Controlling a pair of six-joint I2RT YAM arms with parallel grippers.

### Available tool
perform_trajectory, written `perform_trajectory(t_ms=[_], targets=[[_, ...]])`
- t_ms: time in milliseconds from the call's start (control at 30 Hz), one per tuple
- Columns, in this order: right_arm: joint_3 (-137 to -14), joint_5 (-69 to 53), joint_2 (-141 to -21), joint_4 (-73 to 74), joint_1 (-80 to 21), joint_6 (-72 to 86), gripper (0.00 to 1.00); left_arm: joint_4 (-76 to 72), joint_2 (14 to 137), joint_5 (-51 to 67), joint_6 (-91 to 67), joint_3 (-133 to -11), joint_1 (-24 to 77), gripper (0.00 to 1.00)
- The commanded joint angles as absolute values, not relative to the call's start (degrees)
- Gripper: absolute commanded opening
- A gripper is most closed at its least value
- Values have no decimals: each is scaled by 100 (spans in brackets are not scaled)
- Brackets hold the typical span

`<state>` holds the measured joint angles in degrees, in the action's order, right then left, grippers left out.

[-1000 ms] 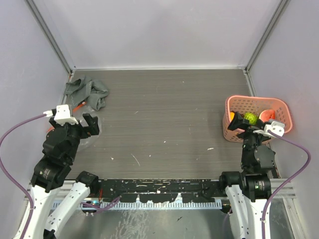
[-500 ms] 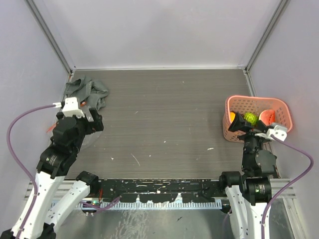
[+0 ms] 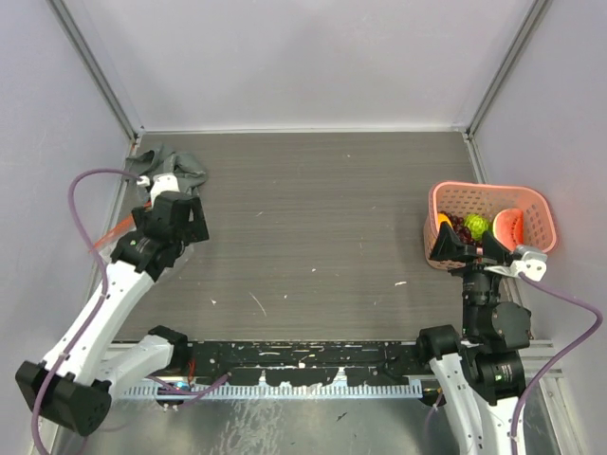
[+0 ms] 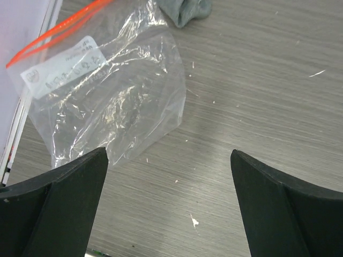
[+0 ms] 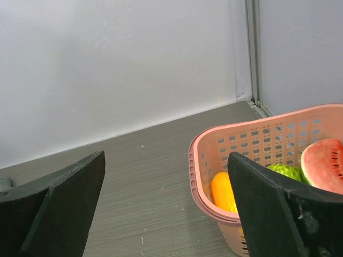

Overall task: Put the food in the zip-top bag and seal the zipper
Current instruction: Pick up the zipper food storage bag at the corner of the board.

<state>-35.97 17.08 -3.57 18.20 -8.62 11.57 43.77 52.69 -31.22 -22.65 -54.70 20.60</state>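
Observation:
The bag's near edge lies flat on the tabletop below the left gripper, so the robot should next lower that gripper's open fingers onto the bag's corner away from the zipper (image 4: 176, 122).
The clear zip-top bag (image 4: 107, 101) lies flat and empty on the table at the far left. Its red-orange zipper (image 4: 59, 29) runs along the far edge and also shows in the top view (image 3: 109, 235). My left gripper (image 4: 167, 160) is open and empty, above the table just right of the bag's near corner. In the top view, the left gripper (image 3: 177, 227) covers most of the bag. The food sits in the pink basket (image 5: 214, 139): watermelon slice (image 5: 321, 163), green fruit (image 5: 286, 171), orange piece (image 5: 222, 190), grapes (image 3: 460, 226). My right gripper (image 5: 166, 155) is open and empty, at the basket's near left side.
A grey cloth (image 3: 175, 171) lies bunched at the back left, just beyond the bag; it also shows in the left wrist view (image 4: 187, 10). The pink basket (image 3: 531, 204) stands against the right wall. Grey walls enclose the table on three sides.
My left gripper has moved away from the base and to the right, over the bag toward the grey cloth. My right gripper has shifted slightly at the basket's near side.

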Motion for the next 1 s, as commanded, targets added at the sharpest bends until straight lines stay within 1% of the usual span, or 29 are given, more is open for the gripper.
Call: perform_trajectory(t_ms=[0,67,267,500,700,833,967], targets=[[-3698,1983,-256,1705,-1076,1211,100,4228,5742,-3370,-2499,-5700,1971,98],[-3687,2014,-217,1696,-1157,1212,100,4083,6025,-3277,-2535,-5694,1873,100],[-3670,2069,-134,1697,-1329,1186,100,3733,6959,-2705,-2653,-5784,1317,96],[-3672,2062,-58,1731,-1413,1182,100,3376,8083,-2512,-2558,-5980,999,91],[-3681,2076,-32,1757,-1414,1146,100,3190,8828,-2315,-2602,-6149,768,80],[-3687,2091,-31,1767,-1411,1133,100,3152,9138,-2272,-2687,-6154,704,65],[-3678,2066,-26,1771,-1415,1125,100,3187,9315,-2294,-2722,-6123,699,36]])
